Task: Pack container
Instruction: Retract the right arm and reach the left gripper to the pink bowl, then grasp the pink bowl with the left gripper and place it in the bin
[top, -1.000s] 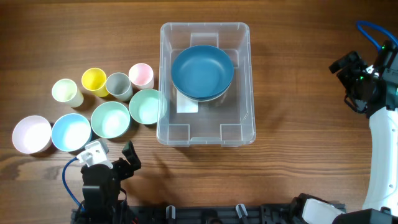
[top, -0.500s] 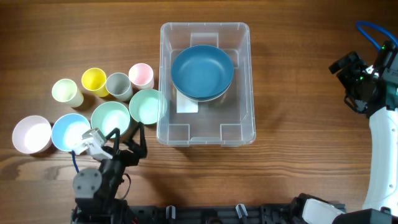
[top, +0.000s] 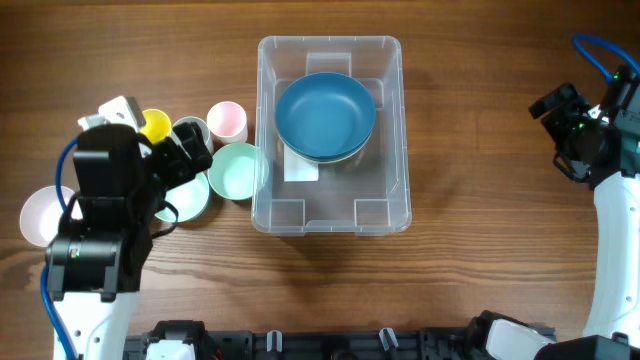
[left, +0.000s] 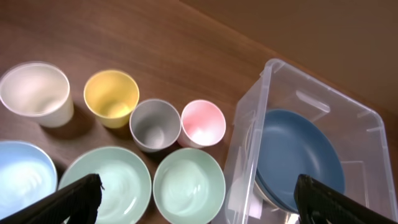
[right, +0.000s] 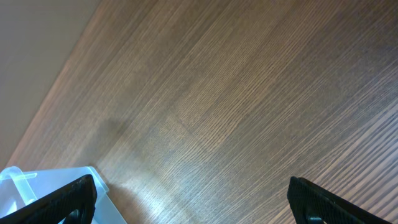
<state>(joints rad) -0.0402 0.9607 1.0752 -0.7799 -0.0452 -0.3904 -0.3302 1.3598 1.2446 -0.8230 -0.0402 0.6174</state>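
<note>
I will next move my left gripper left in the overhead view, then down to the pale pink bowl's outer rim, beside open wood.
The clear container (top: 390, 205) stands mid-table with stacked blue bowls (top: 325, 115) and a white label inside. It also shows in the left wrist view (left: 323, 87), with the blue bowls (left: 298, 155) in it. My left gripper (top: 190, 148) is open and empty, hovering over the cups and bowls left of the container. In its wrist view the open jaws (left: 196, 202) straddle a mint bowl (left: 188, 185). My right gripper (top: 558, 135) is open and empty at the far right, over bare wood (right: 193, 202). A container corner (right: 18, 186) shows in the right wrist view.
Left of the container are a second mint bowl (left: 109, 186), a light blue bowl (left: 22, 180), a pale pink bowl (top: 40, 215), and whitish (left: 36, 93), yellow (left: 112, 96), grey (left: 154, 124) and pink (left: 203, 121) cups.
My left arm has moved from the table's front edge away from it, and now hangs over the bowls and cups, hiding several of them from overhead. The right arm has not moved.
</note>
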